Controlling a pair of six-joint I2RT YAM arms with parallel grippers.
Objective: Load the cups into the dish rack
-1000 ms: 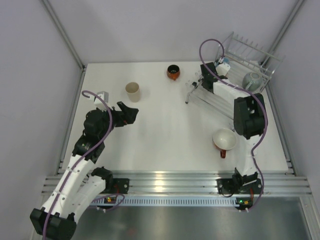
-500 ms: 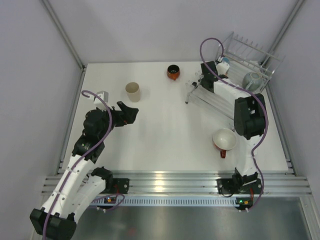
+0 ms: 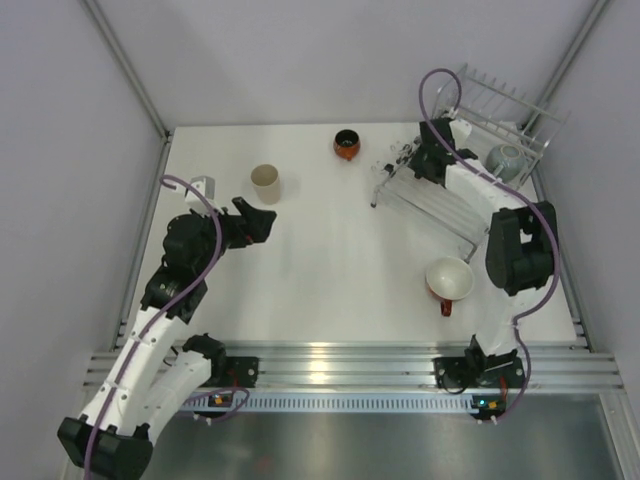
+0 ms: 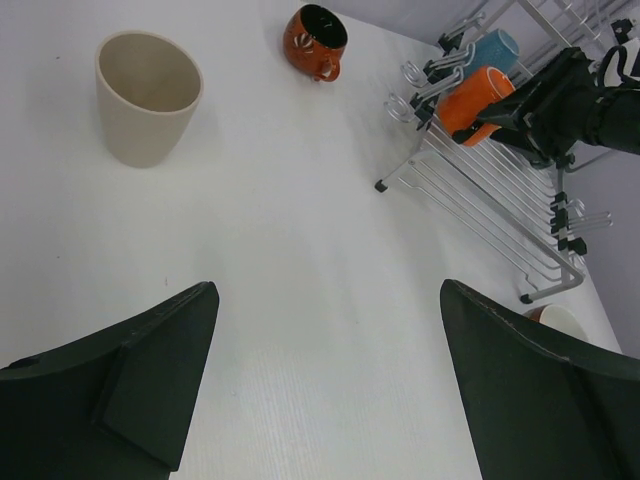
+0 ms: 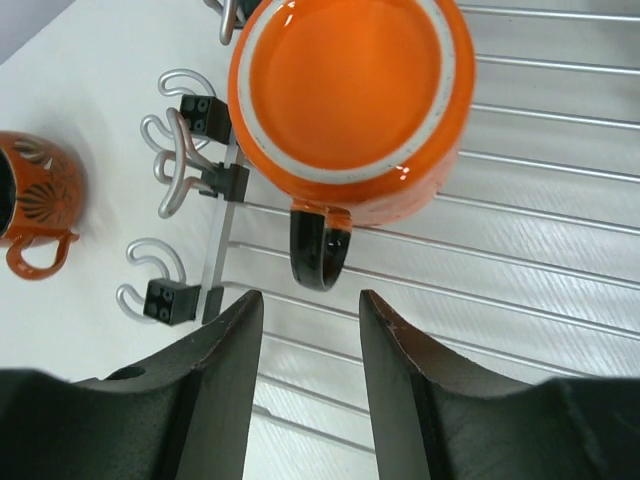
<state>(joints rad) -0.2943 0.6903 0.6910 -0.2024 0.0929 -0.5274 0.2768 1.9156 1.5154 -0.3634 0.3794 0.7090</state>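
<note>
The red mug stands off the rack. My right gripper will next move back from the rack (image 3: 490, 100) and down onto the red mug's rim (image 3: 428, 272) facing the table's middle.
An orange cup (image 5: 350, 90) rests bottom-up on the wire dish rack (image 5: 560, 200), its dark handle toward my right gripper (image 5: 308, 305). That gripper is open, its fingers just short of the handle and apart from it. The rack (image 3: 490, 100) also holds a grey mug (image 3: 503, 160) and a light blue cup (image 4: 490, 48). My left gripper (image 4: 325, 300) is open and empty above the table, near side of the beige tumbler (image 4: 148, 95). A dark-and-orange cup (image 3: 346, 144) stands at the back. A red mug with a white inside (image 3: 450, 280) stands near the right arm.
The rack (image 4: 500, 210) fills the back right corner, close to the right wall and frame posts. A row of wire hooks (image 5: 170, 150) lines the rack's left end. Metal rails run along the table's near edge (image 3: 330, 360).
My right arm has swung to the right and drawn the gripper back a little over the rack. The left arm has barely moved.
</note>
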